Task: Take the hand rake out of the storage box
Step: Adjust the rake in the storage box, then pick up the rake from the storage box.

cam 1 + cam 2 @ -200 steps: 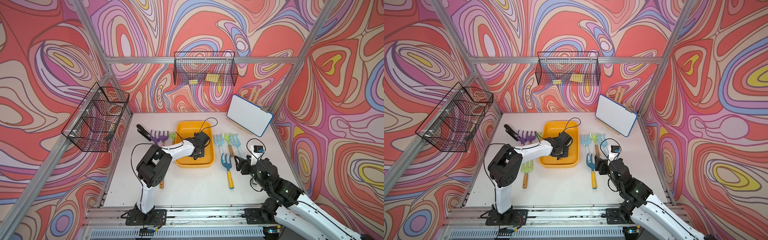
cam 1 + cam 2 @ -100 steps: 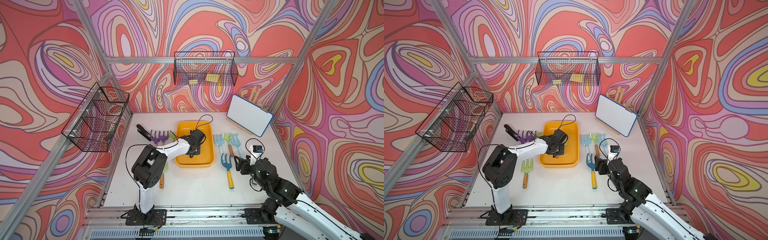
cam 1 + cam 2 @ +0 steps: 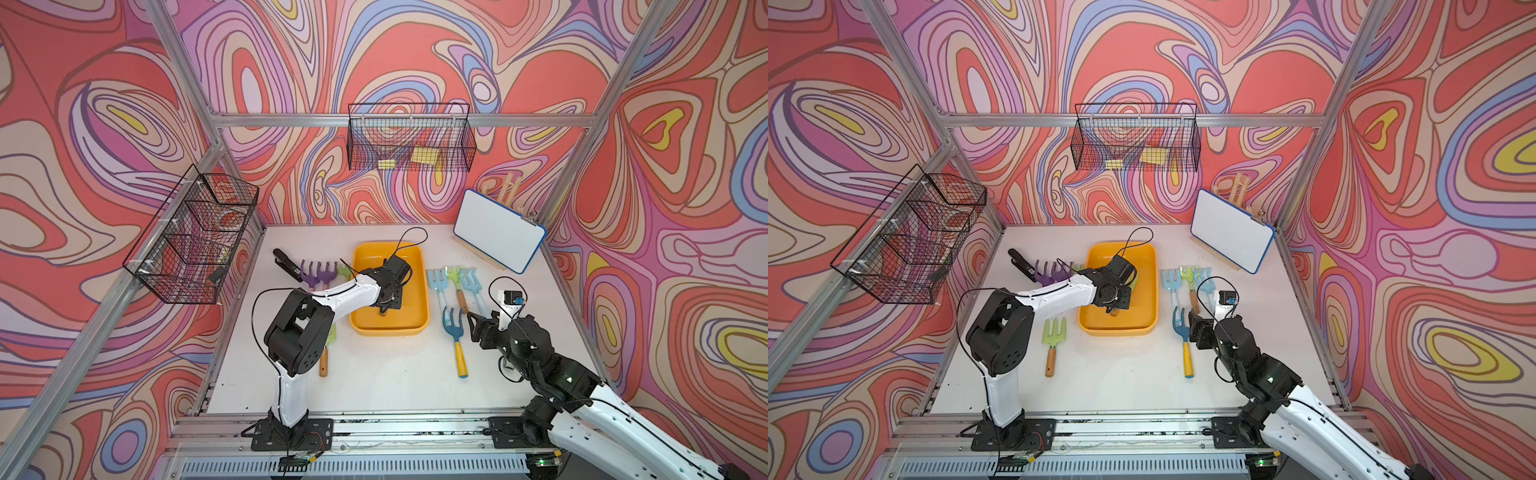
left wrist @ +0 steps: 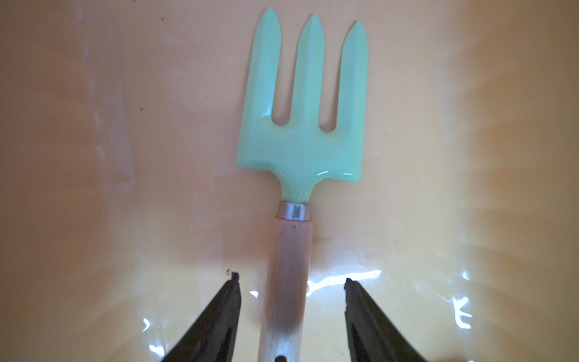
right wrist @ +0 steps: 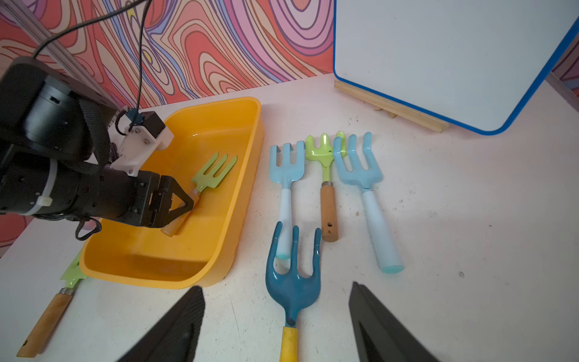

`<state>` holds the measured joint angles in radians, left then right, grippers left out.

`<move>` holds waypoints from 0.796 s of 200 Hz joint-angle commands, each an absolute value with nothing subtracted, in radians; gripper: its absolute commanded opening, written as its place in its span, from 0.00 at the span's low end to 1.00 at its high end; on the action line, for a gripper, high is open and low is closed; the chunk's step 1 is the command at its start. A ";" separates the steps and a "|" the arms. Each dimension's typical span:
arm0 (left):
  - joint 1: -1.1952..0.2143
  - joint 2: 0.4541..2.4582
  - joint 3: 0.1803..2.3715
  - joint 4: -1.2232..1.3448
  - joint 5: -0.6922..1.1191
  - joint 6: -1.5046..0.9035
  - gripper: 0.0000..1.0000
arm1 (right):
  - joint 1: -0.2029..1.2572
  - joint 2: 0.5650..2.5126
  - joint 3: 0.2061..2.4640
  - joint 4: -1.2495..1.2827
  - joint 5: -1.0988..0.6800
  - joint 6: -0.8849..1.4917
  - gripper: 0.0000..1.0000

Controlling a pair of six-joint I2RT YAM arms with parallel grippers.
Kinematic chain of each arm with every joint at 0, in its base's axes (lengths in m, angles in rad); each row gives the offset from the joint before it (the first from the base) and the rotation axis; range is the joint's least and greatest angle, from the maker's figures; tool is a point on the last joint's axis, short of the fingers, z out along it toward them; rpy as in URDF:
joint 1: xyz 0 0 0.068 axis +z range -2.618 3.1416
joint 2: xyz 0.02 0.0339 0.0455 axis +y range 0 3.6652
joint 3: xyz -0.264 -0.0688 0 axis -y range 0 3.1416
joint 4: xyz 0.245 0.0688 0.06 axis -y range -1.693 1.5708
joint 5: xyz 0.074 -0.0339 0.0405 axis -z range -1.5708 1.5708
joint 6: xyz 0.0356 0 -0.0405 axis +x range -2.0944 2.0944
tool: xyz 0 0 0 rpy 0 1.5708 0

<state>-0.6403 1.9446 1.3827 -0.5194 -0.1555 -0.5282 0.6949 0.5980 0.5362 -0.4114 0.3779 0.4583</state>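
Note:
The left gripper lowers and closes just below the hand rake's metal collar (image 4: 288,268) next, as the wooden handle lies between my open fingers on the box's bottom.
The hand rake (image 4: 300,147) has a pale green three-tine head and a wooden handle. It lies flat on the floor of the yellow-orange storage box (image 3: 388,332) (image 3: 1117,331) (image 5: 219,131). My left gripper (image 4: 290,278) (image 3: 384,307) is down inside the box. It is open, with one finger on each side of the wooden handle and a gap on both sides. The right wrist view shows the rake (image 5: 213,170) and the left gripper (image 5: 188,203) at its handle. My right gripper (image 5: 276,285) (image 3: 473,322) is open, high over the table to the right of the box.
Right of the box lie two light blue rakes (image 3: 438,282), a green one, and a dark blue rake (image 3: 453,328) with a yellow handle by my right gripper. Purple rakes (image 3: 318,272) and a green rake (image 3: 1052,336) lie to the left. A whiteboard (image 3: 498,230) stands back right. Wire baskets (image 3: 409,143) hang on the walls.
My left gripper's jaws have stayed open, and its wrist has shifted a little to the left inside the box. The right arm has stayed put.

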 commanded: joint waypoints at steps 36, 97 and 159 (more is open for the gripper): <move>-0.636 2.028 1.446 -0.576 -0.129 -0.483 0.56 | 0.691 0.606 0.523 -0.403 0.394 0.459 0.77; -0.632 2.060 1.480 -0.608 -0.143 -0.462 0.46 | 0.692 0.623 0.523 -0.397 0.397 0.458 0.77; -0.629 2.057 1.460 -0.604 -0.156 -0.461 0.40 | 0.691 0.636 0.523 -0.389 0.394 0.457 0.77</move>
